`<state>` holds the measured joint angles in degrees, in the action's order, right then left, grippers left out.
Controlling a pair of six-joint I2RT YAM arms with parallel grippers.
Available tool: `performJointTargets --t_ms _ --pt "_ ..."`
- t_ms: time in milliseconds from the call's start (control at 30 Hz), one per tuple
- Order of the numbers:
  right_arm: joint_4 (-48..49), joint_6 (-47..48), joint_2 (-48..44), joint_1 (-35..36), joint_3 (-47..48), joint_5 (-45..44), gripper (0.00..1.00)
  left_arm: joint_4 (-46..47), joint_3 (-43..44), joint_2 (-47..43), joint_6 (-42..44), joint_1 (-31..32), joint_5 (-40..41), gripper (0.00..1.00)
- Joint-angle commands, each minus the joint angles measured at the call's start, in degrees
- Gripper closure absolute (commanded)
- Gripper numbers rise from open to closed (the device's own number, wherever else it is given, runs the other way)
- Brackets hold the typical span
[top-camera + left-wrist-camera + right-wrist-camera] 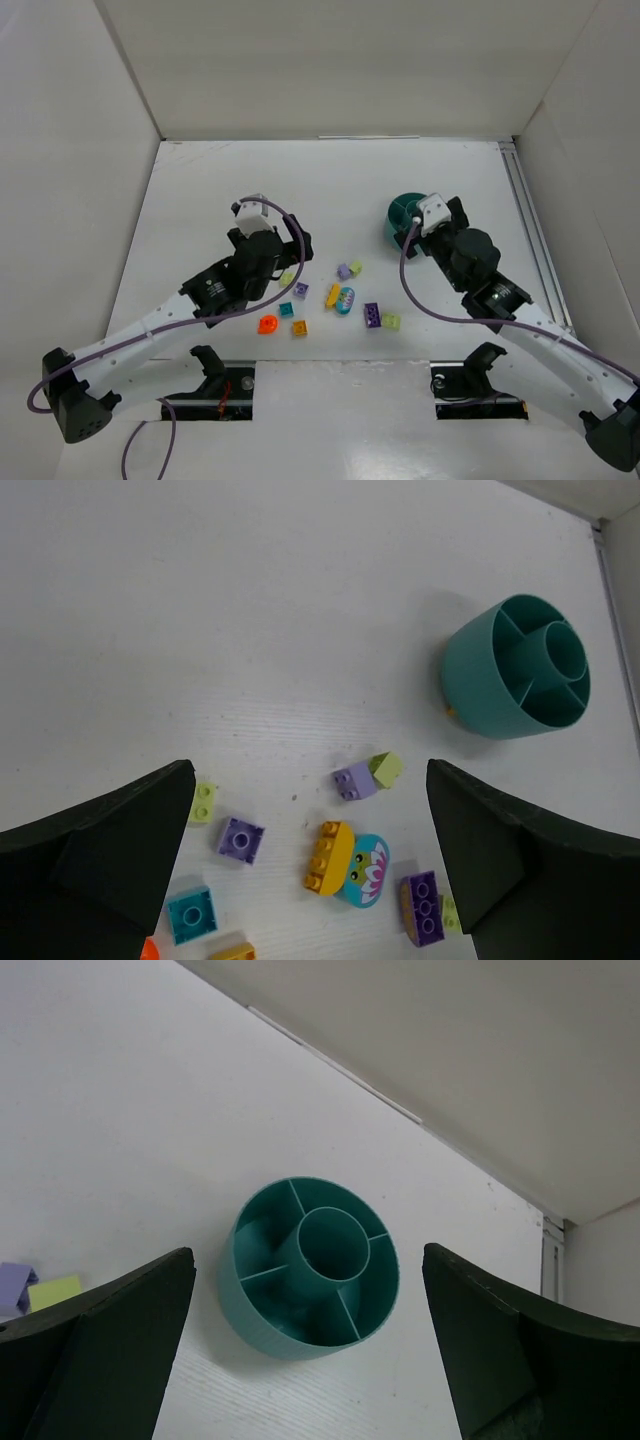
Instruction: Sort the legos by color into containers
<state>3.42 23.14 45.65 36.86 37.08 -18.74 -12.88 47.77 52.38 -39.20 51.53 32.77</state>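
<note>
My right gripper should move across to the left in the top view next, and down onto the pale green brick nearest the cup.
The legos lie scattered mid-table: a purple brick [344, 271] beside a pale green one [356, 267], a yellow brick [333, 295] against the oval blue piece [345, 301], a purple brick [372, 315], a teal brick [286, 310] and a round orange one [267, 324]. The left wrist view shows the yellow brick [329, 857] and the oval blue piece [365, 870] between my fingers, below them. The teal divided cup [403, 215] stands at the right and looks empty in the right wrist view [270, 1330]. My left gripper [290, 255] is open and empty over the pile's left side. My right gripper [415, 228] is open and empty at the cup.
White walls enclose the table on three sides. A metal rail [530, 230] runs along the right edge. More bricks lie at the pile's left and front: small purple [241, 839], pale green [203, 802], and an orange-yellow one [299, 327].
</note>
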Motion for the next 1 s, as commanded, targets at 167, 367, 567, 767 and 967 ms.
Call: performJointTargets --t_ms 167,367,567,767,967 --pt "-0.7 -1.0 6.8 0.6 1.8 10.5 0.0 -2.8 -2.5 -1.3 -2.0 0.0 -1.0 0.0" --pt "-7.3 -2.6 18.2 2.3 6.2 17.9 0.0 -2.8 -7.2 -1.3 -4.9 0.0 -3.9 0.0" --pt "-8.4 -9.7 18.9 6.5 3.0 15.0 0.04 -1.0 -10.2 -0.3 -7.6 -2.6 -6.7 0.02" --pt "-7.9 -10.4 18.3 9.4 -1.5 14.6 0.14 0.8 -12.3 3.3 -7.5 -8.4 -12.3 0.09" --pt "-3.7 -9.7 21.8 9.9 -1.5 13.3 0.23 1.4 -11.7 8.3 -6.3 -9.1 -13.5 0.1"
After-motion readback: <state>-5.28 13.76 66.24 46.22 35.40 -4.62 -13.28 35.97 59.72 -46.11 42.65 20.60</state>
